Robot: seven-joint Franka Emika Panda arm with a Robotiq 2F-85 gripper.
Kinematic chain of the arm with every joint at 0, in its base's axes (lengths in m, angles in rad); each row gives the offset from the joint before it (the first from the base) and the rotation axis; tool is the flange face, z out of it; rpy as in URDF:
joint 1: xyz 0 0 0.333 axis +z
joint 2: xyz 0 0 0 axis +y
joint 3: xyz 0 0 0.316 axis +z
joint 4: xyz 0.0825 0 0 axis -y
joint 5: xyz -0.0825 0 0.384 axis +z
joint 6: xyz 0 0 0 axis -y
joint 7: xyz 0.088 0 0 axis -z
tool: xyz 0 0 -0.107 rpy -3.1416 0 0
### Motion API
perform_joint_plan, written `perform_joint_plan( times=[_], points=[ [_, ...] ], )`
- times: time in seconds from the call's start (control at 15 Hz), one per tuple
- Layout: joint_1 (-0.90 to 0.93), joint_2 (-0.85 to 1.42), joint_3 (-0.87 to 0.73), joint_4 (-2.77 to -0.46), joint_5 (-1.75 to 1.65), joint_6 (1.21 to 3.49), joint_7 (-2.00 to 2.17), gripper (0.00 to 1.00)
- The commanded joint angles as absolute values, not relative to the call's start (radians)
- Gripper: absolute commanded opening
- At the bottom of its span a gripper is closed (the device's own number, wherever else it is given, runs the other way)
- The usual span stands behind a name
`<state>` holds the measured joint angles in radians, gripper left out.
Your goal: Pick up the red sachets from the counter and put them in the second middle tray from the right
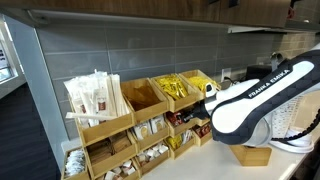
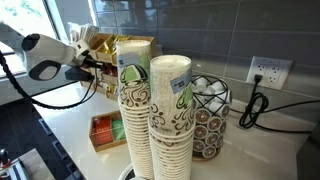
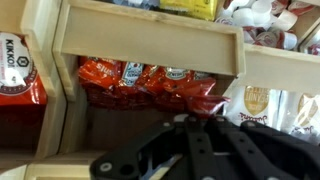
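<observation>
The red sachet is still hanging beside the white packets. I should move my gripper outward and deeper into the tray next, to release it.
In the wrist view my gripper (image 3: pixel 203 120) is at the open front of a light-wood rack bin (image 3: pixel 150 50), the second middle tray from the right. Several red sachets (image 3: pixel 140 78) lie in a pile inside it. My fingers are pressed together, and one red sachet (image 3: pixel 212 103) sits right at their tips. In both exterior views the gripper (image 1: pixel 206 98) (image 2: pixel 94 63) reaches into the middle tier of the wooden rack (image 1: pixel 183 118). No red sachets show on the pale counter (image 2: pixel 65 125).
The top tier holds yellow packets (image 1: pixel 180 88) and white sticks (image 1: pixel 95 98). Neighbouring bins hold dark red packets (image 3: pixel 18 75) and white packets (image 3: pixel 262 105). Tall stacks of paper cups (image 2: pixel 150 110), a capsule holder (image 2: pixel 210 115) and a low wooden tray (image 2: pixel 105 130) stand on the counter.
</observation>
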<state>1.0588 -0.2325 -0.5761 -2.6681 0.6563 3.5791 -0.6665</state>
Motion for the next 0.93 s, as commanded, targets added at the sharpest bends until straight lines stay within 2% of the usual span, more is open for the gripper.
perform_joint_plan(
  times=[0.0,0.2,0.27,0.33,0.6,0.67,0.87],
  points=[
    [1.119,-0.168,-0.660,-2.668,0.554,3.631,-0.552,0.03],
    [1.140,-0.123,-0.709,-2.665,0.477,3.665,-0.467,0.03],
    [0.915,-0.087,-0.517,-2.676,0.370,3.653,-0.345,0.03],
    [1.108,-0.091,-0.696,-2.664,0.404,3.681,-0.389,0.03],
    [1.067,-0.019,-0.700,-2.659,0.293,3.728,-0.259,0.03],
    [0.860,0.008,-0.511,-2.657,0.254,3.733,-0.208,0.03],
    [0.674,0.059,-0.345,-2.637,0.226,3.788,-0.163,0.03]
  ],
)
